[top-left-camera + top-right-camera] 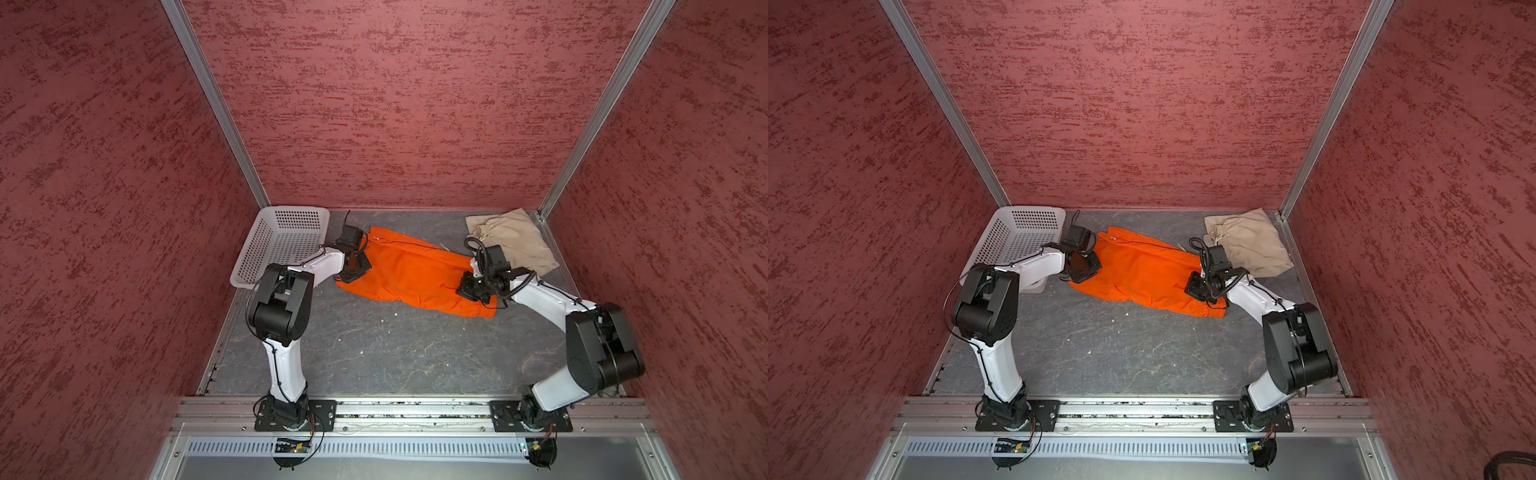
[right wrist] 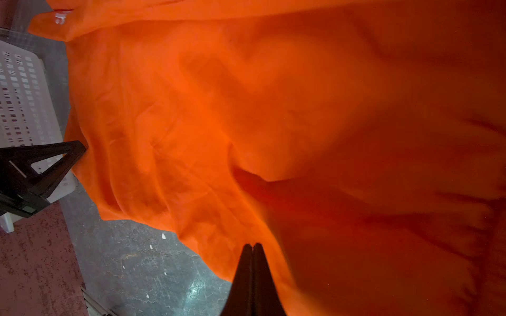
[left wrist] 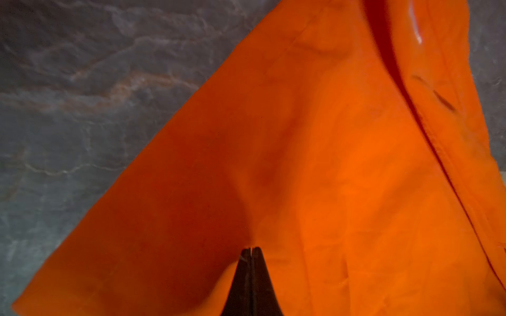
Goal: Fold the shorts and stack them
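My right gripper draws the held fold of the shorts back toward the bare tabletop between the orange shorts (image 1: 411, 272) and the front bar next, then releases it.
The orange shorts (image 1: 411, 272) (image 1: 1142, 270) lie stretched across the back middle of the table in both top views. My left gripper (image 1: 353, 268) (image 3: 252, 249) is at their left end, jaws shut and pinching the orange cloth (image 3: 301, 164), which creases toward the tips. At the right end, my right gripper (image 1: 473, 286) (image 2: 253, 245) is shut on a fold of the same shorts (image 2: 246, 109). The beige shorts (image 1: 515, 243) (image 1: 1250, 243) lie folded flat in the back right corner, just behind the right wrist.
A white perforated basket (image 1: 278, 245) (image 1: 1013, 237) (image 2: 24, 95) stands at the back left, close behind the left arm. Red textured walls close in three sides. The dark stone-patterned table (image 1: 395, 353) stretches from the shorts to the front rail.
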You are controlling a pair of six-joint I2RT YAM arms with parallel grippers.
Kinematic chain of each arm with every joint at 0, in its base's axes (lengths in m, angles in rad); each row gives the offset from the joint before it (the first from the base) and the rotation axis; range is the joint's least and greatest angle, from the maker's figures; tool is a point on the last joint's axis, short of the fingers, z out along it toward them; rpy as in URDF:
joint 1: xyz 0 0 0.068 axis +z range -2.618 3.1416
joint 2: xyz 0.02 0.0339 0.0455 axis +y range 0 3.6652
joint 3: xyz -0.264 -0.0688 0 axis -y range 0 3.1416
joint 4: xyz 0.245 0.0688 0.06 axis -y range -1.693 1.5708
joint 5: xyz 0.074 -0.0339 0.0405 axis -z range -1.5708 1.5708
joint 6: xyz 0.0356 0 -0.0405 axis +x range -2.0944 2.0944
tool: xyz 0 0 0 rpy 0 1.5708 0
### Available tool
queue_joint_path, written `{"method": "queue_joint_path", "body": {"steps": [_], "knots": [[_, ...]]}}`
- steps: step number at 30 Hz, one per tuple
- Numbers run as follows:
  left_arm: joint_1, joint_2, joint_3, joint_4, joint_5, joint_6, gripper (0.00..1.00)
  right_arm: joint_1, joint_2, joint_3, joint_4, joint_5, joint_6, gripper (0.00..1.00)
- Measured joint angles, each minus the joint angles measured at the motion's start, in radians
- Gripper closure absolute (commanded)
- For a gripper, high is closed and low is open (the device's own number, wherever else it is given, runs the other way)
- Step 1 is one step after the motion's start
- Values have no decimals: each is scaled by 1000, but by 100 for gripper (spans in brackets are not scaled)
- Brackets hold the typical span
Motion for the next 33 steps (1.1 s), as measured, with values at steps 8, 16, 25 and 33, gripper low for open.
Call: {"method": "queue_joint_path", "body": {"steps": [8,16,25,33], "knots": [[1,-61,-146,34,-51,-34,100,-14,33,-105,50,34,10,100],[-1,-213,-337,54,-65,-59,100,-64,-61,-202,15,62,9,100],[-3,-492,-463,-76,-53,-112,60,-55,-252,-223,-114,70,6,77],[20,-647,-502,-120,-25,-166,59,-29,-257,-145,-114,65,6,78]]}}
